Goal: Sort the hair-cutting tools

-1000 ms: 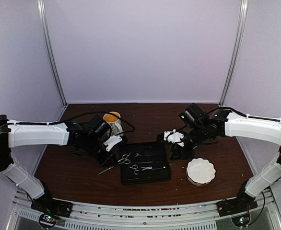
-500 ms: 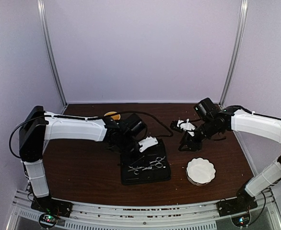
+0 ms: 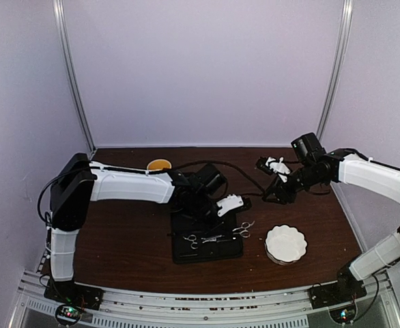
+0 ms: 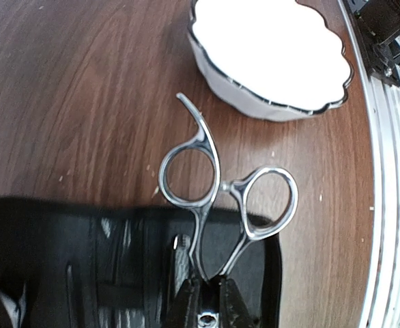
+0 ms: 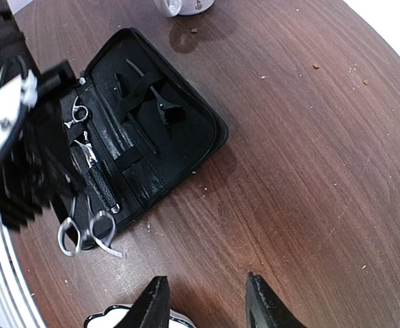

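Note:
The left gripper moves toward the dish next, then over the case's edge to release the blades inside, since the ring handles point away from the case.
My left gripper point(image 3: 235, 216) is shut on the blades of one silver scissors point(image 4: 222, 195). It holds them over the right edge of the open black case point(image 3: 207, 254), ring handles out over the table. The same scissors show in the top view point(image 3: 243, 227) and the right wrist view point(image 5: 84, 234). The second scissors point(image 3: 191, 239) lie in the case, rings visible in the right wrist view point(image 5: 78, 113). A black clip piece point(image 5: 164, 104) sits under the case's strap. My right gripper point(image 5: 210, 302) is open and empty above bare table, right of the case.
A white scalloped dish point(image 3: 285, 244) stands right of the case, close to the held scissors' handles point(image 4: 268, 58). A white mug point(image 3: 159, 165) stands behind the left arm. The table's near edge and metal rail point(image 4: 391, 205) run just past the dish.
My left gripper has carried the scissors from the case's left side across to its right edge. My right arm has drawn back to the right and away from the case.

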Tool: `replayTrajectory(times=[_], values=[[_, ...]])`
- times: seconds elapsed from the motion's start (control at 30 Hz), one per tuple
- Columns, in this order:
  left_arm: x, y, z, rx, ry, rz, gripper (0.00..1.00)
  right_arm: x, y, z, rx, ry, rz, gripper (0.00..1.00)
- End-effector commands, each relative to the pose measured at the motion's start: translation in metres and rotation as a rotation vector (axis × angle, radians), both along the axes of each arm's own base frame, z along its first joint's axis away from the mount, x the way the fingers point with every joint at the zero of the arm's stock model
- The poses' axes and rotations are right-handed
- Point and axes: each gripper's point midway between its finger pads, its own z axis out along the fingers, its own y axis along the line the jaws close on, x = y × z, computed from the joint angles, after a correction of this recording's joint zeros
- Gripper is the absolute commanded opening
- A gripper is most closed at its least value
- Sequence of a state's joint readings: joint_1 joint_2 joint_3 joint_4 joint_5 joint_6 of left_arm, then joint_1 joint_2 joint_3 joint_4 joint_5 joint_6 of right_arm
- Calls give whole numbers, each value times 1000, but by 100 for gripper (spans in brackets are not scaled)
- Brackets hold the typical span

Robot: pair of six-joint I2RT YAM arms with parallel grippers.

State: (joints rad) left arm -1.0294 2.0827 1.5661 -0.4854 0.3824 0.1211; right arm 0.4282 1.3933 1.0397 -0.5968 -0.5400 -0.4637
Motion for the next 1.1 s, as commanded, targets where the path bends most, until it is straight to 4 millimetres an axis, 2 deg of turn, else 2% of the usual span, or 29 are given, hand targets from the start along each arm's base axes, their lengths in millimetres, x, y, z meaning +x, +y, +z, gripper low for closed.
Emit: replayTrajectory(times=[0.0, 0.17, 0.57, 0.73, 0.93, 1.07], values=[[1, -42, 24, -177, -26, -46, 0, 7, -8, 10, 22, -40, -45, 39], [0, -58, 16, -217, 12, -54, 0, 12, -16, 14, 27, -57, -76, 39], [2, -71, -8, -215, 94, 0, 0, 13, -19, 14, 32, -64, -84, 40], [4, -66, -9, -172, 104, 38, 0, 12, -19, 15, 37, -66, -80, 39], [-4, -53, -12, -103, 92, 68, 0, 9, -16, 18, 55, -62, -57, 40], [-9, -38, -25, -37, 109, 115, 0, 5, -14, 20, 64, -56, -41, 39]])
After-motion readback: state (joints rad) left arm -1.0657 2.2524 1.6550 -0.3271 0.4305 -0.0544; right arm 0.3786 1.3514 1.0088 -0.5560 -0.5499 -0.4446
